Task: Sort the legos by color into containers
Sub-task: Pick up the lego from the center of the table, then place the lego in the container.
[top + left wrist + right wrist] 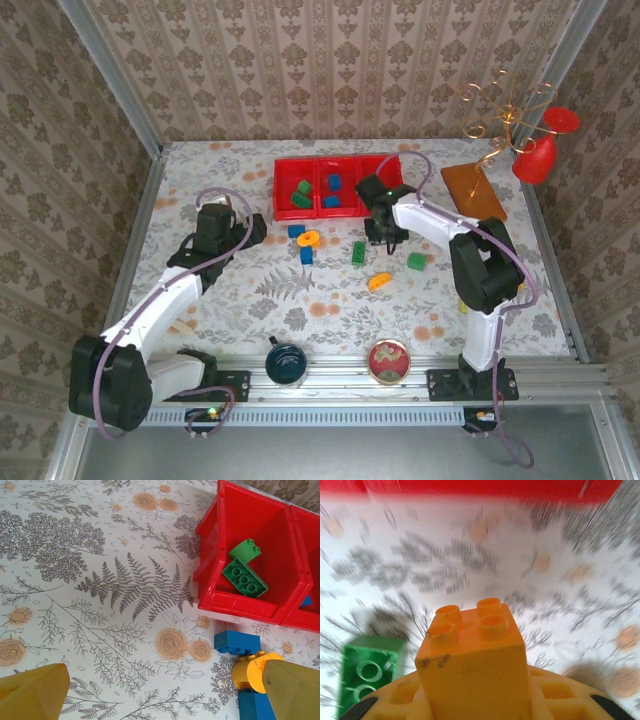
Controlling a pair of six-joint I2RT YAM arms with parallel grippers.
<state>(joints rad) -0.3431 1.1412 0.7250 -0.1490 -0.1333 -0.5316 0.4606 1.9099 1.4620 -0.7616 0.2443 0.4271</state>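
Note:
The orange brick will be lifted outward by my right gripper over the section of the tray nearest the brown board, because the other sections hold green and blue.
The red three-compartment tray (330, 212) stands at the back centre. Green bricks (301, 193) lie in its left compartment (280, 555) and blue bricks (332, 183) in the middle one. Loose on the table are a blue brick (296, 231), an orange ring (308, 239), another blue brick (306, 255), two green bricks (358, 252) (416, 261) and an orange brick (379, 282). My left gripper (160, 695) is open, left of the ring (250, 670). My right gripper (385, 238) is shut on an orange brick (475, 650), just in front of the tray.
A dark blue cup (287, 362) and a round red tin (389, 360) sit by the near rail. A brown board (473, 190), a gold wire stand (505, 120) and a red glass (540, 150) occupy the back right corner.

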